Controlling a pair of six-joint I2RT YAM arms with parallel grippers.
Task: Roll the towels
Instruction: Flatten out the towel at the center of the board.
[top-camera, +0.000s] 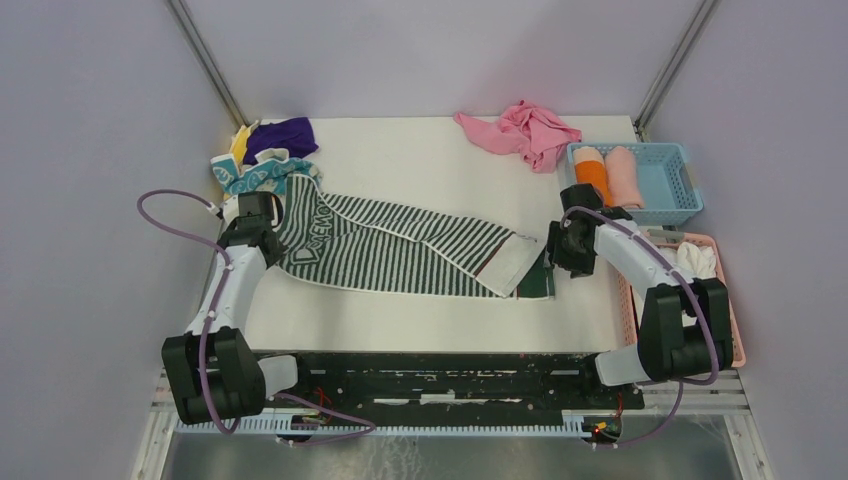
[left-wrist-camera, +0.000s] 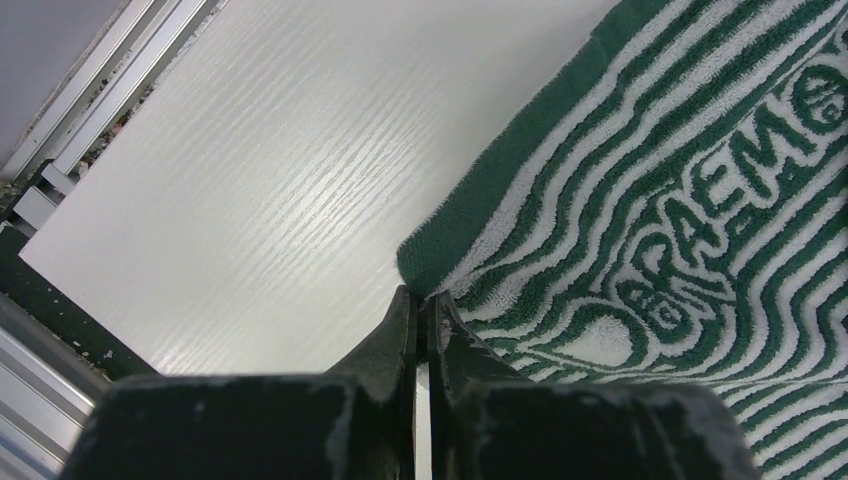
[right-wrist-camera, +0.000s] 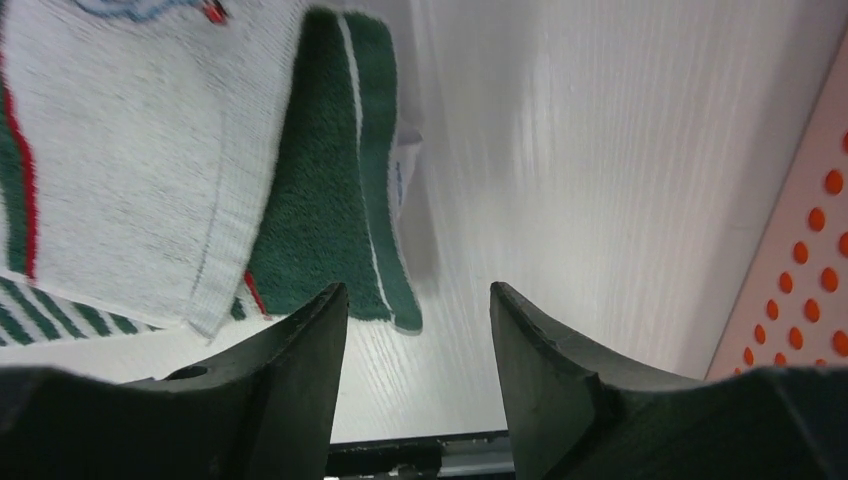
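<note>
The towel's near green corner (top-camera: 549, 294) (right-wrist-camera: 405, 318) is lying flat between the open fingers and the base, so I will move my right gripper back and down onto that corner next.
A long green-and-white striped towel (top-camera: 400, 250) lies spread across the table from left to right. My left gripper (top-camera: 262, 222) is at its left end. In the left wrist view its jaws (left-wrist-camera: 422, 295) are closed on the towel's green corner (left-wrist-camera: 440, 255). My right gripper (top-camera: 560, 245) is at the towel's right end. In the right wrist view it (right-wrist-camera: 418, 290) is open and empty, just above the table. The towel's folded green and white end (right-wrist-camera: 330, 180) lies ahead and to the left of its fingers.
A crumpled pink towel (top-camera: 525, 130) lies at the back. A blue basket (top-camera: 662, 190) at the right holds an orange roll and a pink roll. A pink basket (top-camera: 725, 300) with a white towel stands beside the right arm. Purple and teal towels (top-camera: 270, 150) are piled at the back left.
</note>
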